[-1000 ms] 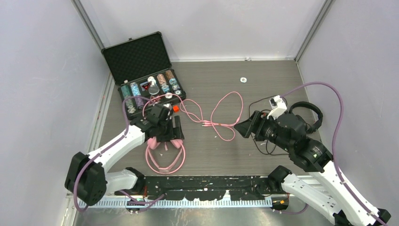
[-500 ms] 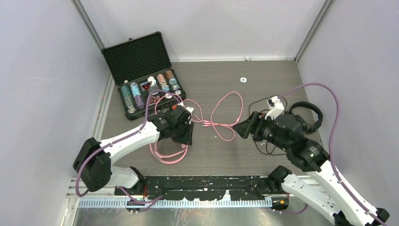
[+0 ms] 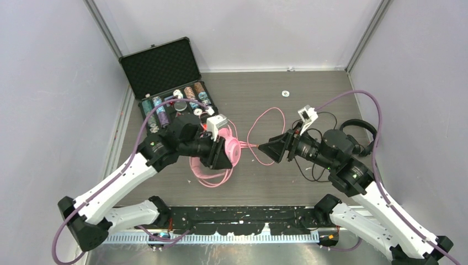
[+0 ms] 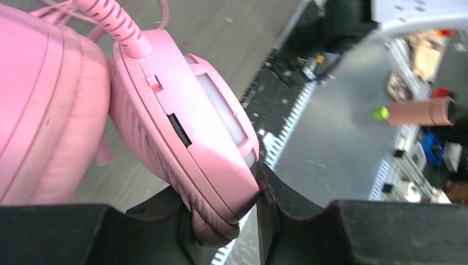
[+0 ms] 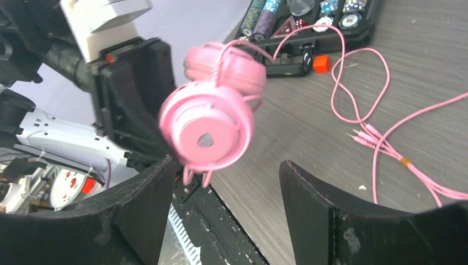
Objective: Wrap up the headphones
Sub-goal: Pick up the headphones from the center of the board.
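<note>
The pink headphones hang clear of the table, so next I will tip my left gripper downward and lower it to the tabletop below the headband to let them go.
My left gripper (image 3: 225, 153) is shut on one ear cup of the pink headphones (image 3: 232, 150) and holds them off the table, headband hanging below. In the left wrist view the pink cup (image 4: 187, 132) is pinched between my jaws (image 4: 243, 212). The pink cable (image 3: 264, 135) trails in loops over the table to its plugs. My right gripper (image 3: 271, 149) is open and empty, pointing left at the pink headphones (image 5: 212, 113), a short gap away (image 5: 226, 190). The black headphones (image 3: 361, 135) lie at the right, mostly behind my right arm, with their thin black cable (image 3: 309, 171).
An open black case (image 3: 165, 88) holding several poker chip stacks stands at the back left. A small red cube (image 5: 320, 63) lies by the case. A small white ring (image 3: 285, 93) lies at the back. A black rail (image 3: 243, 221) runs along the near edge.
My left gripper has lifted the pink headphones off the table and carried them right toward the centre. My right gripper has reached left toward them.
</note>
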